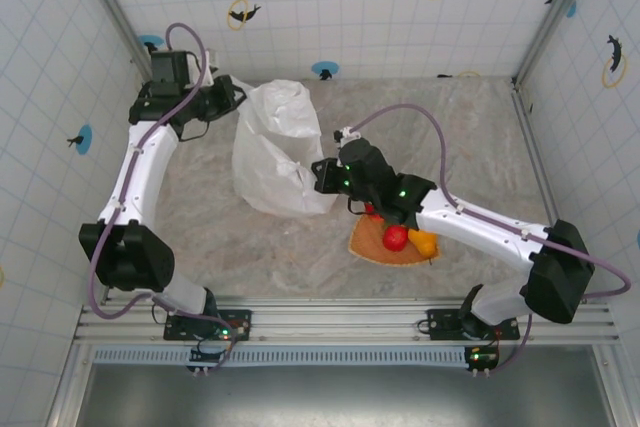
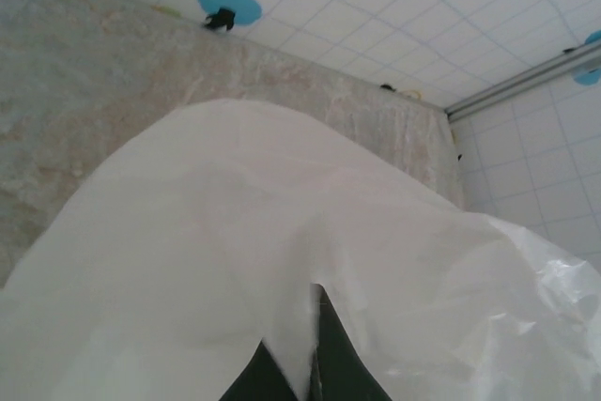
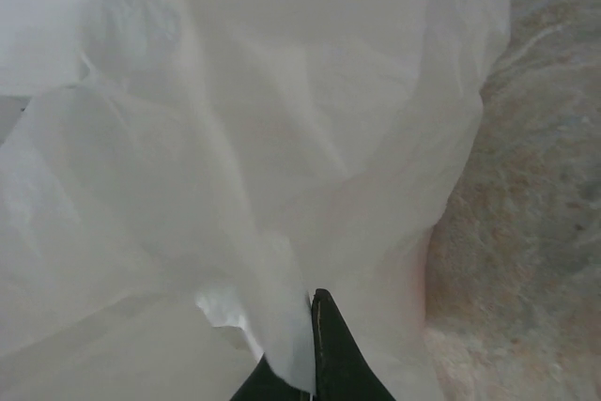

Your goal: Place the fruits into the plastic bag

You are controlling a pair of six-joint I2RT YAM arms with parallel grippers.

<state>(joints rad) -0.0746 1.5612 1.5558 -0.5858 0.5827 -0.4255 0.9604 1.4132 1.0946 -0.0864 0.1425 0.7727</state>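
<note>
Next, my right gripper pulls the bag's pinched film back toward the tray's edge nearest the bag. It releases the film there, as the bag's opening hangs narrow and crumpled.
The plastic bag (image 1: 275,147) stands crumpled and white at the middle of the table. My left gripper (image 1: 236,97) is shut on its upper left edge, and in the left wrist view the bag film (image 2: 282,232) runs between the dark fingertips (image 2: 346,368) of that gripper (image 2: 315,345). My right gripper (image 1: 322,175) is shut on the bag's right edge; the right wrist view has the bag's film (image 3: 235,138) pinched in this gripper (image 3: 308,349). A red fruit (image 1: 396,238) and an orange-yellow fruit (image 1: 424,242) lie on the orange tray (image 1: 372,245), partly under the right arm.
The flat orange fan-shaped tray sits right of the bag, toward the near edge. Tiled walls close the marble table (image 1: 470,137) on three sides. Bare tabletop lies at the right and in front of the bag.
</note>
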